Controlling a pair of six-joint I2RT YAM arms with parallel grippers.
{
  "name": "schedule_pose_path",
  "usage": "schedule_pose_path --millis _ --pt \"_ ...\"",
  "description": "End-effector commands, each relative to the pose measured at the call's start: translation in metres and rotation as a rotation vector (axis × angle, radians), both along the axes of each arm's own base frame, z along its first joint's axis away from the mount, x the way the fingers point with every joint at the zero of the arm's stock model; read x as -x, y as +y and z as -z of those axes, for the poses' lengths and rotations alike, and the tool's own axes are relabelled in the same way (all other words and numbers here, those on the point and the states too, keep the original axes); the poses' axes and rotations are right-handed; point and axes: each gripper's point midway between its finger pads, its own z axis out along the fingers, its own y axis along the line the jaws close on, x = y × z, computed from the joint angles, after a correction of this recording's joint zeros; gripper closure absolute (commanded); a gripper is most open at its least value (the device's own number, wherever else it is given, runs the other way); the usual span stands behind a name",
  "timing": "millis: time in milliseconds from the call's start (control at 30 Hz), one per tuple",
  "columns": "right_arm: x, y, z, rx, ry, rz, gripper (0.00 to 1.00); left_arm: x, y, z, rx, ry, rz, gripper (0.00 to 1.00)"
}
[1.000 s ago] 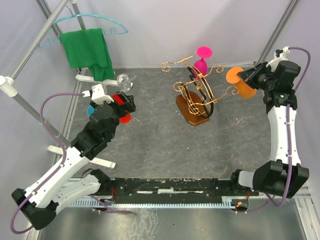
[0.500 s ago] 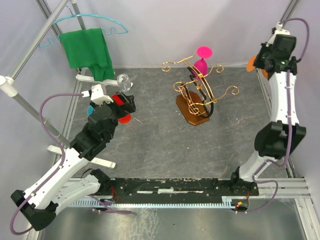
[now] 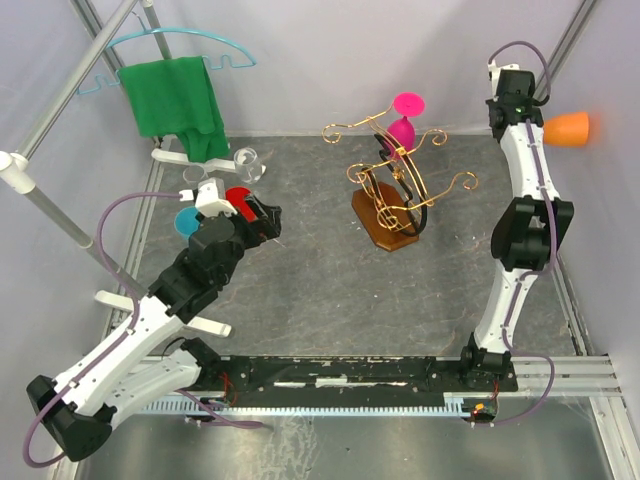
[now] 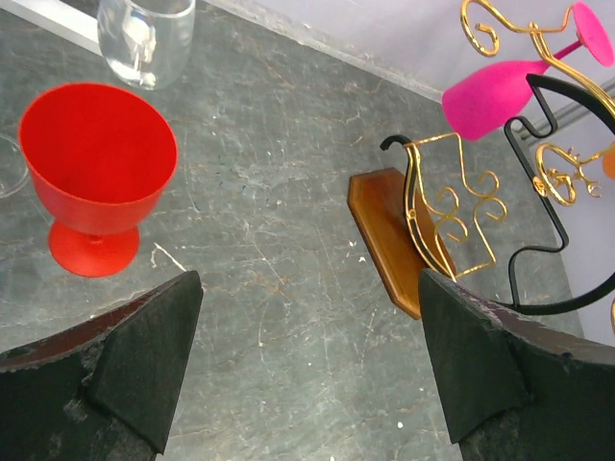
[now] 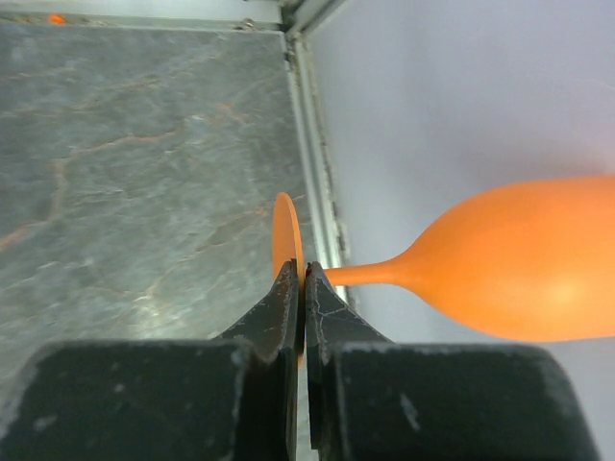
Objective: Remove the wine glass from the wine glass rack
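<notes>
My right gripper will next move down and to the left in the top view, to the bare tabletop beside the rack. It will turn the sideways glass so its foot points down, to let go of it.
The wine glass rack [image 3: 392, 175] of gold wire with a dark centre piece stands on its brown wooden base [image 3: 385, 221] mid-table; it also shows in the left wrist view [image 4: 452, 206]. A pink wine glass [image 3: 404, 120] hangs on it at the back, also seen in the left wrist view [image 4: 490, 93]. My right gripper [image 5: 305, 279] is shut on the foot of an orange wine glass [image 5: 519, 269], held sideways in the air by the right wall [image 3: 566, 129], clear of the rack. My left gripper [image 4: 307, 375] is open and empty above the table, left of the rack.
A red glass [image 4: 96, 163] and a clear glass [image 4: 144, 38] stand on the table at the left, with a blue one [image 3: 187, 220] beside them. A green cloth [image 3: 178, 105] hangs from a turquoise hanger [image 3: 180, 45] at the back left. Metal frame poles run along both sides.
My right arm has lowered and swung the orange glass away from the rack to the right wall. My left gripper has shifted slightly right, away from the red glass.
</notes>
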Motion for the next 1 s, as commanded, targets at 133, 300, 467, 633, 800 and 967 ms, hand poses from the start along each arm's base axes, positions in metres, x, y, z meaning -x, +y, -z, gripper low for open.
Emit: schedule_pose_path --millis 133,300,467,633,800,967 --pt "-0.022 -0.038 0.018 0.284 0.031 0.022 0.99 -0.001 -0.010 -0.007 0.046 -0.007 0.031 0.01" --pt "-0.025 -0.043 0.038 0.408 0.069 0.038 0.99 -0.002 -0.015 -0.002 0.034 0.004 0.052 0.01" --pt "-0.032 -0.040 0.075 0.463 0.111 0.047 0.99 -0.003 -0.021 0.002 0.034 0.011 0.076 0.01" --pt "-0.035 -0.040 0.106 0.522 0.153 0.056 0.99 -0.002 -0.022 0.003 0.031 0.012 0.085 0.01" --pt "-0.034 -0.041 0.125 0.579 0.176 0.067 0.99 0.000 -0.022 0.003 0.032 0.011 0.091 0.01" --pt "-0.028 -0.037 0.146 0.633 0.194 0.062 0.99 0.001 -0.022 0.003 0.037 0.011 0.098 0.01"
